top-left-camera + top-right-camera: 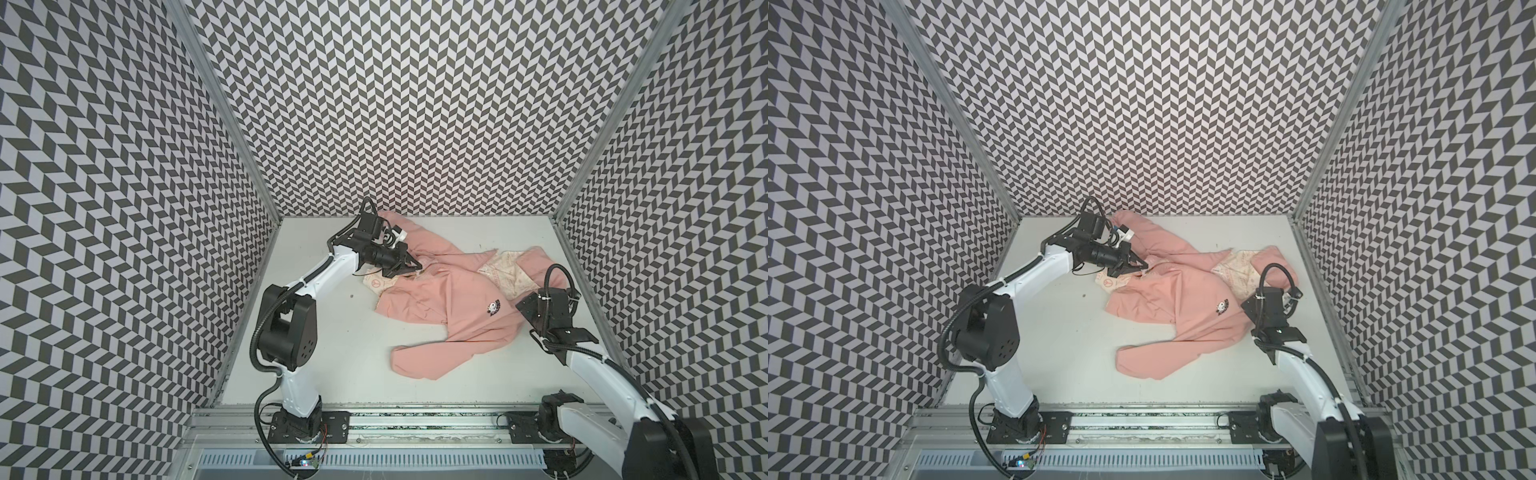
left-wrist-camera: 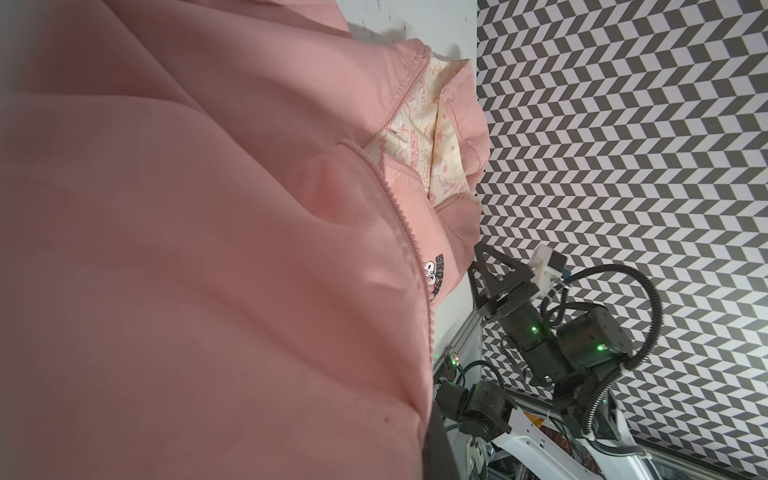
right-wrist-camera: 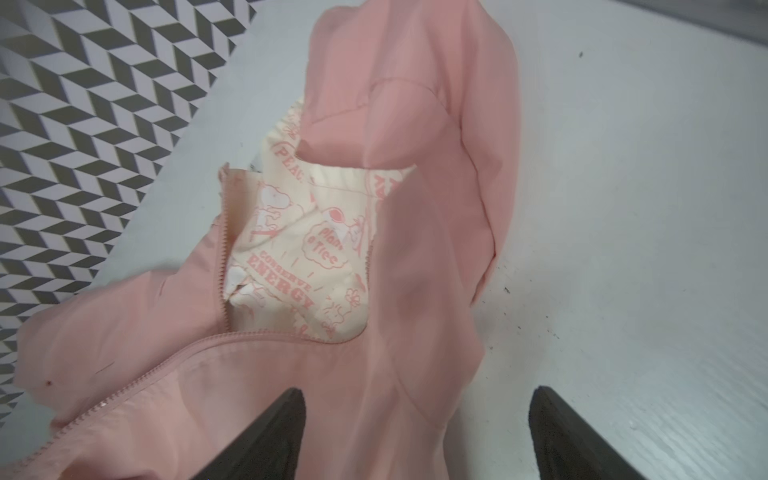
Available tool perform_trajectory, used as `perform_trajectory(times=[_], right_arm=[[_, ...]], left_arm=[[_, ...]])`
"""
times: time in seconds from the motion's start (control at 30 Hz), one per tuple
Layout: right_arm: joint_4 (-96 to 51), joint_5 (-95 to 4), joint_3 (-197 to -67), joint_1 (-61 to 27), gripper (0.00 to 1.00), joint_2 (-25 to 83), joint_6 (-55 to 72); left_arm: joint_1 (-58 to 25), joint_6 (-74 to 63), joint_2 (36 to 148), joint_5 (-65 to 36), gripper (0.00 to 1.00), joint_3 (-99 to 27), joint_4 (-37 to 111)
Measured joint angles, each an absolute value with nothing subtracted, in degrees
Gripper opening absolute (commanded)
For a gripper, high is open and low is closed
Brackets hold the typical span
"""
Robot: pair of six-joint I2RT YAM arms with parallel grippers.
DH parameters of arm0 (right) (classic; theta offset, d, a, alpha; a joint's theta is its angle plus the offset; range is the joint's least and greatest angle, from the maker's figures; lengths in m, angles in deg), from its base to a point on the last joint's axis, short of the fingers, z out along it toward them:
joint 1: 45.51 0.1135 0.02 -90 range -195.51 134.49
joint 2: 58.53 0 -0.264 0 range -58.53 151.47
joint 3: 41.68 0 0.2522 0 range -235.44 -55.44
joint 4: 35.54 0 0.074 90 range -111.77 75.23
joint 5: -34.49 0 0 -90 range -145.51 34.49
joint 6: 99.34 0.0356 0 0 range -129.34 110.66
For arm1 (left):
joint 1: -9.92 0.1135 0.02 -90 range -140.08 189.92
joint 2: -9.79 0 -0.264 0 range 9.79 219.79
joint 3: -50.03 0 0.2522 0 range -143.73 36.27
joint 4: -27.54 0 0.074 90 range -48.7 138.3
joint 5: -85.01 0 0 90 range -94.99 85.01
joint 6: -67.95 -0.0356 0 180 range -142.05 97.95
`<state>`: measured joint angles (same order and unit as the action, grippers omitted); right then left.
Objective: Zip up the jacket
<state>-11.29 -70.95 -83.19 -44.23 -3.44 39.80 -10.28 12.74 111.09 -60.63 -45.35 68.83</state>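
Observation:
My left gripper holds the pinched edge, and the jacket's near hem [image 1: 390, 309] lies back from it. I should pull that edge back to the hem and let go, as the lining patch is uncovered.
The salmon-pink jacket [image 1: 440, 307] [image 1: 1167, 307] lies crumpled and partly unzipped on the white table in both top views. Its cream printed lining [image 1: 505, 270] [image 3: 299, 249] shows at the far right, and the dog graphic [image 1: 493, 308] [image 2: 559, 274] faces up. My left gripper [image 1: 409, 266] [image 1: 1142, 266] is shut on the jacket's far left edge, by a lining patch. In the left wrist view pink cloth covers the jaws, and only one dark finger [image 2: 438, 453] shows beside the zipper teeth [image 2: 409, 232]. My right gripper [image 1: 528, 311] [image 3: 419, 415] hangs open over the jacket's right side, holding nothing.
Chevron-patterned walls close in the table [image 1: 332, 332] on the left, back and right. An aluminium rail [image 1: 415, 419] with both arm bases runs along the front edge. A loose sleeve [image 1: 419, 361] reaches toward the front middle.

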Motion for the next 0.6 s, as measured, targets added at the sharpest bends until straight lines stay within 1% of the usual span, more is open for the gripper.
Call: perform_trajectory(times=[0.07, 0.13, 0.3, 0.37, 0.47, 0.6], right_arm=[[-8.6, -70.5, -84.7, -44.3, 0.85, -6.2, 37.0], [-6.6, -68.5, -85.9, -44.3, 0.8, -8.2, 34.6], [-3.2, -60.9, -88.3, -42.2, 0.79, -7.4, 29.9], [-2.0, -57.9, -89.6, -39.6, 0.8, -5.1, 28.5], [-0.1, -55.0, -92.4, -33.0, 0.8, -0.6, 26.9], [4.0, -54.5, -99.3, -23.4, 0.83, 7.1, 24.3]], left_arm=[[-10.3, 12.7, 107.9, -59.4, 0.0, -41.6, 68.2], [-10.3, 12.5, 105.4, -57.7, 0.0, -38.1, 67.6], [-10.4, 12.8, 102.1, -52.9, 0.0, -29.6, 65.3], [-10.4, 13.2, 101.1, -51.2, 0.0, -26.9, 64.9], [-10.4, 13.9, 99.4, -49.1, 0.0, -24.4, 64.7], [-10.3, 14.5, 95.2, -47.3, 0.0, -22.1, 64.1]])
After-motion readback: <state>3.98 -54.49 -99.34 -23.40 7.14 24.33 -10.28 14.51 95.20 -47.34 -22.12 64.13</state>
